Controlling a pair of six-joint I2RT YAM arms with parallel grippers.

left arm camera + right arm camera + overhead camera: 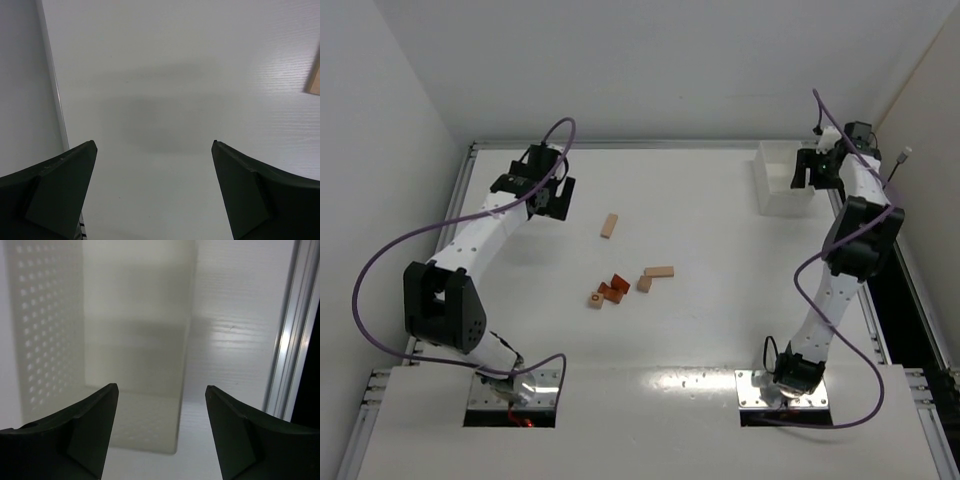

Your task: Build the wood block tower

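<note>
I need to turn my right gripper back and down over the long sides of the tan bar by the cube, which lies crosswise in the top view.
Small wood blocks lie loose mid-table: a pale tan bar [609, 226] alone, another tan bar [659, 271], a tan cube [644, 284], reddish-orange blocks [614, 288] and a tan block with a round mark [595, 299]. None is stacked. My left gripper [546, 200] is open and empty at the far left, left of the lone bar, whose edge shows in the left wrist view [315, 77]. My right gripper [817, 170] is open and empty at the far right, above the white tray [781, 180].
The white perforated tray [100, 340] takes up the left part of the right wrist view; it holds nothing that I can see. A metal rail [287, 340] runs along the table's right edge, another along the left edge [52, 90]. White walls enclose the table.
</note>
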